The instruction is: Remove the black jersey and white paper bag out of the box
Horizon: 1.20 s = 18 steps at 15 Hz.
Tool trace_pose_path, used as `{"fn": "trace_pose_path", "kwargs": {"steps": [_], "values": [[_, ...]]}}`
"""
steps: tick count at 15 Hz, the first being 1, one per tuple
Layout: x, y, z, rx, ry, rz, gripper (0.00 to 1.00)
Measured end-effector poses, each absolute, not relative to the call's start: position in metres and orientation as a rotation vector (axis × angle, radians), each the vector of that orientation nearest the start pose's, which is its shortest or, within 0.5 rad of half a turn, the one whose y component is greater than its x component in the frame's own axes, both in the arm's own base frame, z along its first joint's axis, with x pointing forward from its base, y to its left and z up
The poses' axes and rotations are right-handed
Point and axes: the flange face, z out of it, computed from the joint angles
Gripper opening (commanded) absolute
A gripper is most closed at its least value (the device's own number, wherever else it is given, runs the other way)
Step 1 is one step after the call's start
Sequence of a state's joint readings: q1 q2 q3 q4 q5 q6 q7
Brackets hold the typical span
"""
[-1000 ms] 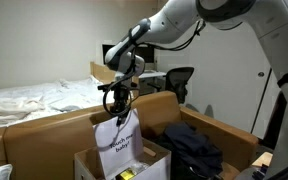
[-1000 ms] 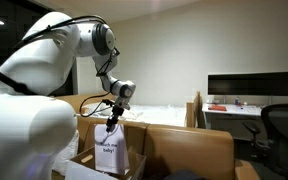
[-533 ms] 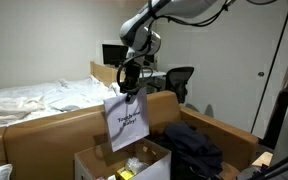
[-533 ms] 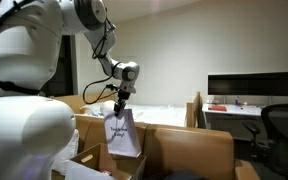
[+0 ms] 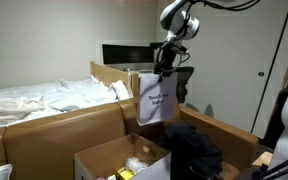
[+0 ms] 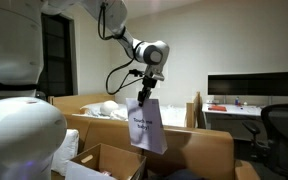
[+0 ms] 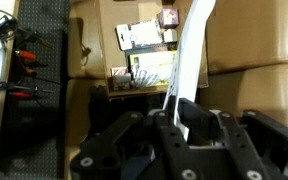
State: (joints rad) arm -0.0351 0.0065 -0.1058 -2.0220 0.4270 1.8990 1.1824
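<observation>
Next, my gripper goes sideways off the box and slightly down over the black jersey [image 5: 191, 148], then opens, since the white paper bag hangs clear above the box.
My gripper [image 5: 165, 67] is shut on the top of the white paper bag [image 5: 155, 102], which hangs in the air well above the open cardboard box [image 5: 124, 158]. In the other exterior view the gripper [image 6: 145, 92] holds the bag [image 6: 146, 128] the same way. In the wrist view the bag [image 7: 189, 45] runs as a white strip away from the closed fingers [image 7: 174, 112]. The black jersey [image 5: 191, 148] lies in a heap to the right of the box, below the bag.
The box holds small packets and yellow items [image 5: 136, 166]. The tan leather back and arms of a sofa surround the work area. A bed with white sheets [image 5: 34, 100] is behind, a monitor [image 5: 124, 52] and an office chair [image 5: 181, 85] at the back.
The gripper has lifted the white paper bag up out of the box and carried it sideways, over toward the black jersey.
</observation>
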Motion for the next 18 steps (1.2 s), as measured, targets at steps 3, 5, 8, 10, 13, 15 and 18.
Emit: {"fn": "trace_pose_path", "kwargs": {"steps": [3, 5, 8, 10, 13, 15, 18], "values": [[0.515, -0.138, 0.438, -2.046, 1.909, 0.478, 0.03], [0.499, -0.191, 0.428, -2.026, 1.901, 0.498, 0.03], [0.489, -0.254, 0.405, -2.006, 1.864, 0.523, 0.03], [0.494, -0.28, 0.386, -1.986, 1.835, 0.552, 0.03], [0.519, -0.298, 0.36, -1.959, 1.816, 0.628, 0.03], [0.543, -0.3, 0.35, -1.978, 1.801, 0.638, 0.02], [0.571, -0.297, 0.353, -2.025, 1.774, 0.6, 0.4]]}}
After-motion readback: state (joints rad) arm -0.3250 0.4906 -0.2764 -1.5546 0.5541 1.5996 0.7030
